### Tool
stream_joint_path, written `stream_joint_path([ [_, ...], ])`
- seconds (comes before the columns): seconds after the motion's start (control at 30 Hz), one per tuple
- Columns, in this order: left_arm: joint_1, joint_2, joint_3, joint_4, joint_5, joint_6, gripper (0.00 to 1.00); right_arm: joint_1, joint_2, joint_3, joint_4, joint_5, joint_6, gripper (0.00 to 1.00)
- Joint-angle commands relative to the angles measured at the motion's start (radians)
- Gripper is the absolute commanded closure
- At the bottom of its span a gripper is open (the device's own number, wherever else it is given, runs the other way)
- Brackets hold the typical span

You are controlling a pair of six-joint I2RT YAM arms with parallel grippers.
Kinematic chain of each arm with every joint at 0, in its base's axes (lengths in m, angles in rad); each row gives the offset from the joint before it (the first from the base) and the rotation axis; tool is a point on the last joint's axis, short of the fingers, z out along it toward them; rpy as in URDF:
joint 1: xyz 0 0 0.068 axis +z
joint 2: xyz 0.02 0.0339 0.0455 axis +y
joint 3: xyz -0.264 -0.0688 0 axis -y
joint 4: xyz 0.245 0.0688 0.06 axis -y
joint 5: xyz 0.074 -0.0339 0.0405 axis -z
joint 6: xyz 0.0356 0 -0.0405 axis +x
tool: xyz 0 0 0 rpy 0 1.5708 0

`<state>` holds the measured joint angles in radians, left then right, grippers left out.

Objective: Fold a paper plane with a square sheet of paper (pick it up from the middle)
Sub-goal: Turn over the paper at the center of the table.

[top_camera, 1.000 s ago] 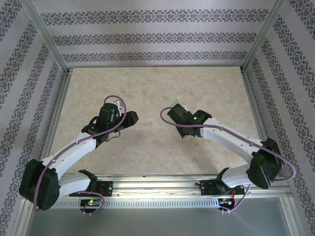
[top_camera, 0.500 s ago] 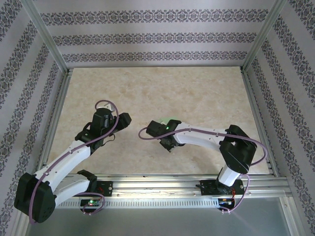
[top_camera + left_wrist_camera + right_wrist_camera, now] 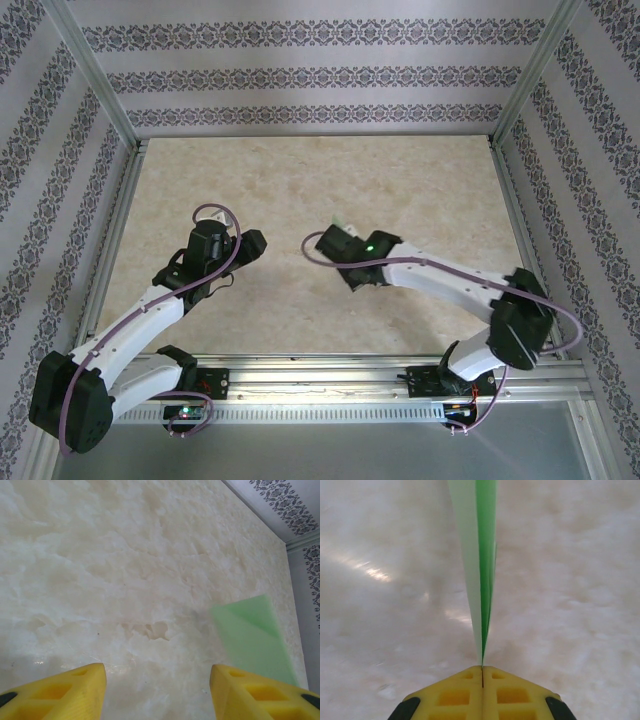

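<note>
I need to move my right gripper down next, easing back toward my base, and let go of the folded paper on the bare tabletop, because that open part of the tabletop is below the gripper.
My right gripper (image 3: 482, 669) is shut on the pale green sheet of paper (image 3: 482, 555), which is folded into thin layers. In the right wrist view the paper stands edge-on, running straight out from the closed fingertips above the table. From above, a small green tip of the paper (image 3: 340, 221) shows past the right wrist near the table's middle. In the left wrist view the paper (image 3: 250, 637) is a blurred green patch off to the right. My left gripper (image 3: 157, 675) is open over bare table, nothing between its yellow fingers (image 3: 75, 685), well apart from the paper.
The marble-patterned table (image 3: 320, 180) is walled by patterned panels and metal posts (image 3: 100, 90). An aluminium rail (image 3: 320, 370) runs along the near edge by the arm bases. Purple cables (image 3: 215, 215) loop over both wrists.
The right arm swung left and nearer with the paper, then came back a little to the right. The left arm drew back slightly toward the near left, still open.
</note>
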<state>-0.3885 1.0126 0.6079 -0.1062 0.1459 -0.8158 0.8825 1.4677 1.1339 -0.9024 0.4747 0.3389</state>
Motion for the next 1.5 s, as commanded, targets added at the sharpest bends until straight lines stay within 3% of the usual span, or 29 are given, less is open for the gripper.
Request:
stream_joint_path([
  [0.0,0.016,0.001,-0.002,-0.017,0.004,-0.014,0.43,-0.053,-0.048,-0.040,-0.086,0.177,0.016,1.00],
  [0.23,0.017,-0.003,-0.011,-0.010,0.004,-0.020,0.43,-0.061,0.067,-0.001,-0.106,0.164,-0.040,1.00],
  [0.43,0.021,-0.024,-0.005,-0.041,-0.015,-0.003,0.43,0.027,0.245,0.053,-0.125,0.198,-0.045,1.00],
  [0.7,0.033,-0.049,-0.020,-0.049,-0.029,-0.007,0.43,0.117,0.316,0.078,-0.071,0.065,-0.077,1.00],
  [1.03,0.037,-0.046,0.010,-0.086,-0.016,0.000,0.44,0.131,0.302,0.064,0.096,-0.370,-0.082,0.88],
  [1.1,0.037,-0.045,0.015,-0.092,-0.011,-0.002,0.44,0.111,0.268,0.041,0.155,-0.465,-0.073,0.80],
  [1.13,0.037,-0.042,0.018,-0.093,-0.007,-0.004,0.44,0.094,0.244,0.022,0.191,-0.520,-0.063,0.74],
  [1.3,0.037,-0.006,0.033,-0.077,0.029,-0.019,0.46,-0.067,0.067,-0.172,0.445,-0.854,0.031,0.63],
  [1.43,0.037,0.059,0.042,-0.020,0.104,-0.032,0.54,-0.205,-0.032,-0.332,0.675,-1.016,0.158,0.62],
  [1.47,0.037,0.079,0.049,0.001,0.132,-0.035,0.57,-0.238,-0.033,-0.367,0.730,-1.058,0.200,0.66],
])
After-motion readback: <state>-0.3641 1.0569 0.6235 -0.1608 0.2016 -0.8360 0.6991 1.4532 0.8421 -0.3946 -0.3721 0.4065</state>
